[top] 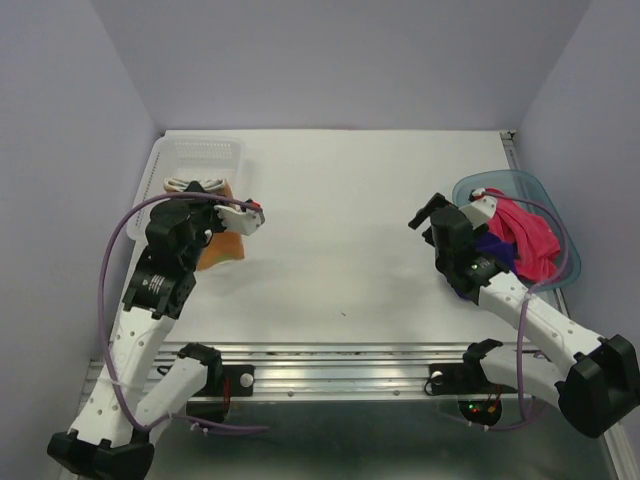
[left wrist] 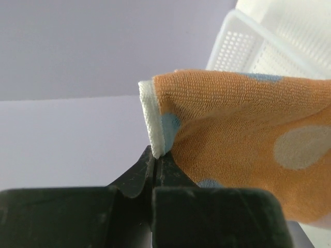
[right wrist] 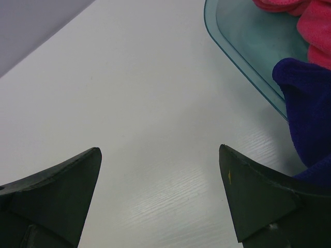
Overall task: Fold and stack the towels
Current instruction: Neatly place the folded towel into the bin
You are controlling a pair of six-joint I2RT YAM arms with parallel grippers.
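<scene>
The orange towel already hangs folded from the robot's left gripper, so the robot needs to bring it down into the white plastic basket (top: 196, 160) (left wrist: 276, 49) below next and let go of the towel's hem.
My left gripper (top: 250, 212) is shut on the white hem of the orange towel with pale dots (top: 220, 247) and holds it up off the table at the left, beside the basket; the grip shows in the left wrist view (left wrist: 156, 154), with the towel (left wrist: 243, 139) hanging to the right. My right gripper (top: 425, 215) is open and empty over bare table, just left of the tub; its jaws stand wide apart in the right wrist view (right wrist: 160, 155). The pink-red towel (top: 525, 240) lies in the tub. The dark purple towel (top: 490, 245) hangs over the tub's near-left rim, and shows too in the right wrist view (right wrist: 307, 108).
A white plastic basket (top: 205, 160) stands at the back left. A teal translucent tub (top: 500, 183) stands at the right near the wall. Grey walls close in three sides. A metal rail (top: 340, 365) runs along the near edge.
</scene>
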